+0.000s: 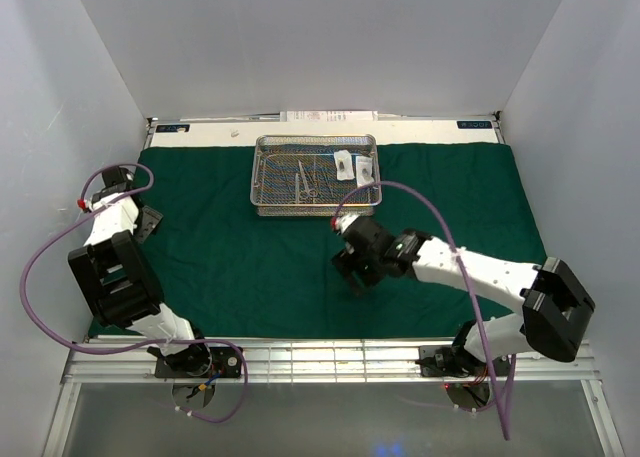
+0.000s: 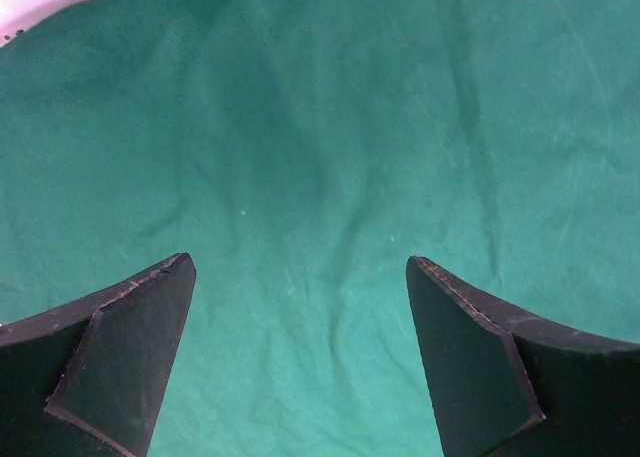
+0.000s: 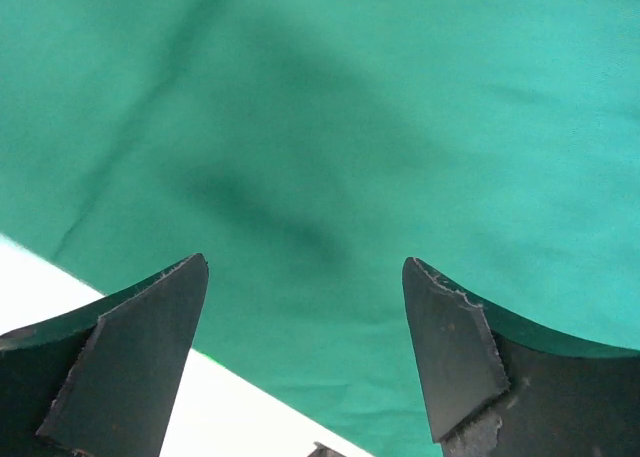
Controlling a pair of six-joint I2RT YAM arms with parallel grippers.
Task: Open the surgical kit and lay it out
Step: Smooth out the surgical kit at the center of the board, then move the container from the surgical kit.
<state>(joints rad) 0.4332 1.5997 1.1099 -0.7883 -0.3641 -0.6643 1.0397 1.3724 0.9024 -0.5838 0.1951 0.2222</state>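
Observation:
The tray's raised rim beside the packets stands outward of my right gripper. My gripper will next reach outward and lower its open fingers astride the tray's rim.
The dark green cloth [image 1: 250, 267] lies spread flat over the table. The silver wire-mesh tray [image 1: 262, 177] stands on it at the back centre. In the tray lie slim metal scissors and forceps [image 1: 308, 180] and two small clear packets [image 1: 343, 162] [image 1: 365, 172]. My left gripper [image 1: 148, 222] is open and empty at the cloth's left edge; its wrist view [image 2: 300, 267] shows only cloth [image 2: 330, 127] between the fingers. My right gripper [image 1: 350, 275] is open and empty over the cloth in front of the tray; its wrist view [image 3: 305, 267] shows cloth [image 3: 350, 107].
White walls close in the left, right and back. A white table strip [image 1: 420, 127] runs behind the cloth, with white papers [image 1: 330, 115] at the back wall. A metal rail [image 1: 330, 357] runs along the near edge. White table surface [image 3: 150, 397] shows under the right gripper.

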